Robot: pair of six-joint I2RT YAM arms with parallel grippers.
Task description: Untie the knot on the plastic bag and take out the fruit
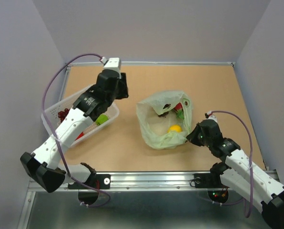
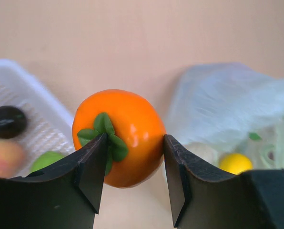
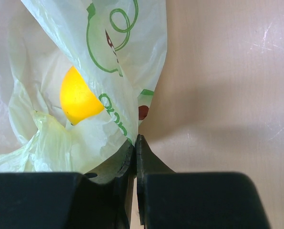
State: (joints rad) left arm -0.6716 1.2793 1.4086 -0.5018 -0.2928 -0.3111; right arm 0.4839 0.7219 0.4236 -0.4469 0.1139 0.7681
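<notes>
My left gripper moves next to the left in the top view and down beside the basket's green cabbage to free the persimmon, as other fruit lies there.
The pale green plastic bag (image 1: 163, 119) lies mid-table with its mouth open; no knot shows. A yellow lemon (image 1: 175, 128) lies inside it, and something red and green (image 1: 179, 109) sits at its far rim. My left gripper (image 1: 119, 87) hangs between the basket and the bag, shut on an orange persimmon (image 2: 127, 129) with green leaves; the persimmon is hidden in the top view. My right gripper (image 1: 192, 136) is shut on the bag's right edge (image 3: 127, 109), its jaws pressed together (image 3: 135, 143) on the film. The lemon also shows in the right wrist view (image 3: 77, 98) and the left wrist view (image 2: 235, 162).
A white basket (image 1: 54, 112) stands at the left with a red grape bunch (image 1: 63, 114) and a small green cabbage (image 1: 102, 119). The left wrist view shows its rim (image 2: 18, 81), a dark plum (image 2: 7, 121), a peach (image 2: 4, 157) and the small green cabbage (image 2: 46, 160).
</notes>
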